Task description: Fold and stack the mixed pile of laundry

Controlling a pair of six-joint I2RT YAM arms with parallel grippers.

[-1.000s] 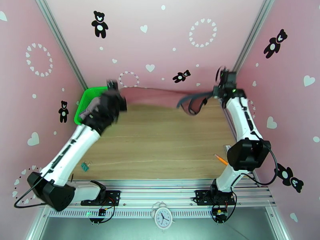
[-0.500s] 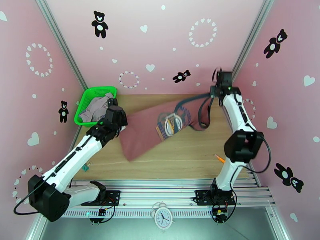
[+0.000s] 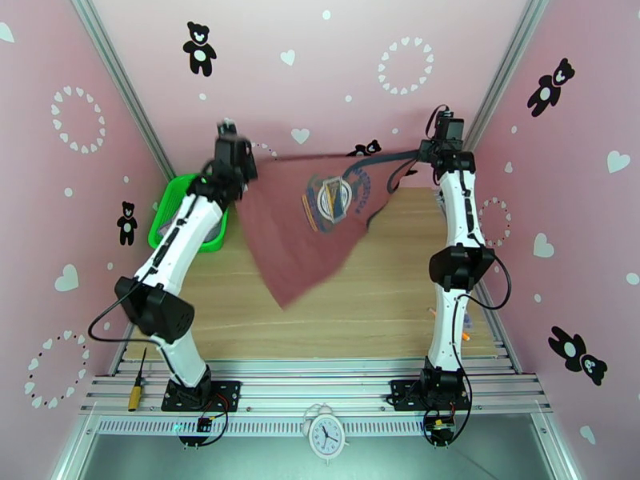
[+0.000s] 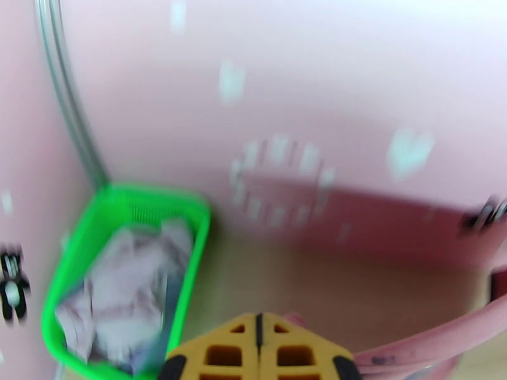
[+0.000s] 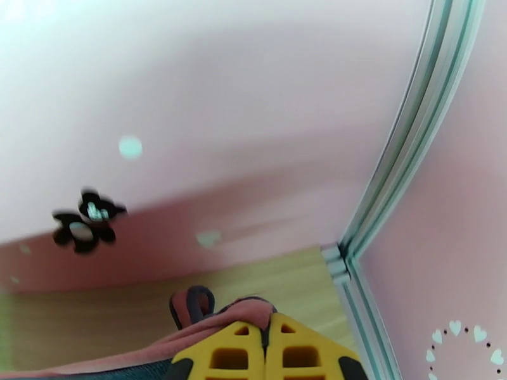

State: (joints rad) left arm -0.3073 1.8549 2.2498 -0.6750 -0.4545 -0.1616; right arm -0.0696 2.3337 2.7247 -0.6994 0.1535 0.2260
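The tank top has room on the bare tabletop below and back from my right gripper, so next my right gripper will go down, pull back and let go of the tank top's shoulder strap.
The brick-red tank top (image 3: 308, 234) with a round printed badge hangs spread in the air between both raised arms, its lower corner dangling over the wooden table. My left gripper (image 3: 242, 166) is shut on its left edge. My right gripper (image 3: 424, 152) is shut on the dark-trimmed strap end. In the left wrist view the yellow fingers (image 4: 256, 349) are closed, with reddish fabric (image 4: 437, 337) trailing to the right. The right wrist view shows closed fingers (image 5: 266, 349) pinching red cloth with a dark strap loop (image 5: 190, 308). Pale crumpled garments (image 4: 123, 286) lie in the basket.
A green mesh basket (image 3: 164, 210) sits at the table's back left corner, partly behind my left arm. A yellow-handled tool (image 3: 136, 386) lies on the front rail and a small clock (image 3: 326, 434) stands below it. Pink walls close in on three sides.
Both arms rose and reached toward the back wall, keeping the tank top in the air. It now hangs between them with one corner drooping low.
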